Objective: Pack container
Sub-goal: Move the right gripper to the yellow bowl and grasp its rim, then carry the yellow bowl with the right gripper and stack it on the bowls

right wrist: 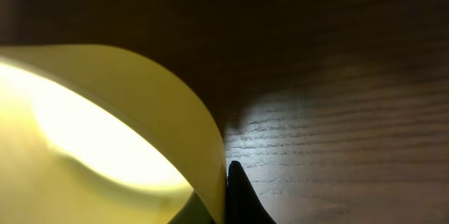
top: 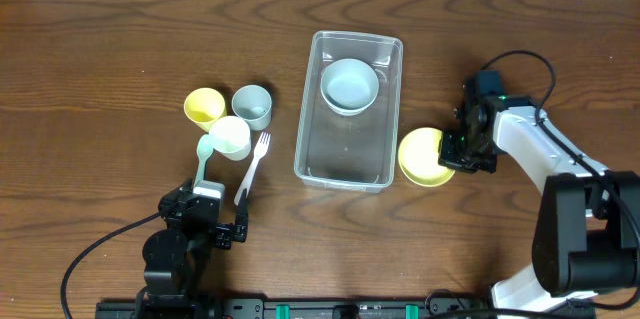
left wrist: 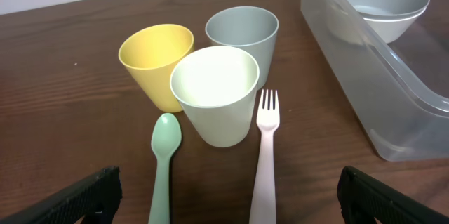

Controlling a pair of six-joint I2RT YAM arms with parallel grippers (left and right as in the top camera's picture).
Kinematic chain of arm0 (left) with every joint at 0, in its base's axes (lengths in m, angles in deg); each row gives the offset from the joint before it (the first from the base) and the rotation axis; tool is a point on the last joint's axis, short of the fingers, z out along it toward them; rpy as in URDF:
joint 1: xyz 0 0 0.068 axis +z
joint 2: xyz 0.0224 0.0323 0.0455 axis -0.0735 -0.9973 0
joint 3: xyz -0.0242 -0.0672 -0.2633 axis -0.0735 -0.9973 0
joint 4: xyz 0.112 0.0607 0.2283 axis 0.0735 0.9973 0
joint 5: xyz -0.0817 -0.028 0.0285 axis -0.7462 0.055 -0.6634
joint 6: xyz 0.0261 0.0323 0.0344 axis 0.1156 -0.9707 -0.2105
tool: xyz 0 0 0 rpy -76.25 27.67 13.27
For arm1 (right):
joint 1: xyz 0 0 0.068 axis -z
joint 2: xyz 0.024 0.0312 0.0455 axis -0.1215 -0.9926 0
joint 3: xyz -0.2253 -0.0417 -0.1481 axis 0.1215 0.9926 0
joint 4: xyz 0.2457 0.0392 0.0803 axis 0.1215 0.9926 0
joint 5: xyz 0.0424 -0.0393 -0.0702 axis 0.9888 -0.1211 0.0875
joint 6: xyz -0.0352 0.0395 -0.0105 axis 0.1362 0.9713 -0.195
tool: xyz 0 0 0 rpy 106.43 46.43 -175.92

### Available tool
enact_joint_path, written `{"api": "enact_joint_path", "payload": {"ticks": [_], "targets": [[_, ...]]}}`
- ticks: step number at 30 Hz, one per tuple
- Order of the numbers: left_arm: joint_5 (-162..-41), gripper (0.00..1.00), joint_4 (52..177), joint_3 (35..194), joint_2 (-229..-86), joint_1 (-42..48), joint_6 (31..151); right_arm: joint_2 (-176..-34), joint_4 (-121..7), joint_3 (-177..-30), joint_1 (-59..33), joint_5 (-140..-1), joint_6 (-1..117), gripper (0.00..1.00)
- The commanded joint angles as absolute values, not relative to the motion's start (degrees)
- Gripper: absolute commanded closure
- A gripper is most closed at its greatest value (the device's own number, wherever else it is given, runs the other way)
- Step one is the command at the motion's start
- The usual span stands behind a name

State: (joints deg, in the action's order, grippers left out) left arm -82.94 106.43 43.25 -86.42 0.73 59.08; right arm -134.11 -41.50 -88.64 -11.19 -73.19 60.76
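Observation:
The yellow bowl goes up and outward over the container's side next, then my right gripper lowers and releases it into the blue-grey bowls, whose open top allows this.
The clear rectangular container stands at the table's middle, also in the left wrist view. Pale blue-grey bowls sit nested in its far end. A yellow bowl rests on the table just right of the container. My right gripper is shut on the yellow bowl's right rim, one finger outside the wall. My left gripper is open and empty, low near the front edge, in front of the spoon and fork handles.
Left of the container stand a yellow cup, a grey cup and a cream cup. A green spoon and a pink fork lie in front of them.

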Motion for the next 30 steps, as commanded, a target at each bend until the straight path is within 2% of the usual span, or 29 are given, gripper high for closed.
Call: {"api": "enact_joint_path", "payload": {"ticks": [1, 7, 11, 15, 20, 30], "targets": [[-83.7, 0.02, 106.5, 42.2, -86.1, 0.5, 59.3, -131.3, -39.4, -93.6, -11.4, -74.6, 61.3, 0.99], [-83.7, 0.02, 106.5, 42.2, -86.1, 0.5, 59.3, -125.7, -28.3, -112.4, -12.0, -76.1, 59.6, 0.99], [-83.7, 0.02, 106.5, 42.2, -86.1, 0.5, 59.3, -125.6, -22.8, -124.1, -15.8, -73.5, 60.7, 0.99], [-83.7, 0.02, 106.5, 42.2, -86.1, 0.5, 59.3, -126.7, -26.5, -125.9, -21.5, -73.1, 65.3, 0.99], [-83.7, 0.02, 106.5, 42.2, -86.1, 0.5, 59.3, -135.2, -32.9, -125.9, -26.9, -73.4, 66.7, 0.99], [-83.7, 0.02, 106.5, 42.2, -86.1, 0.5, 59.3, -151.5, -45.9, -126.0, -28.2, -71.7, 66.4, 0.99]]}}
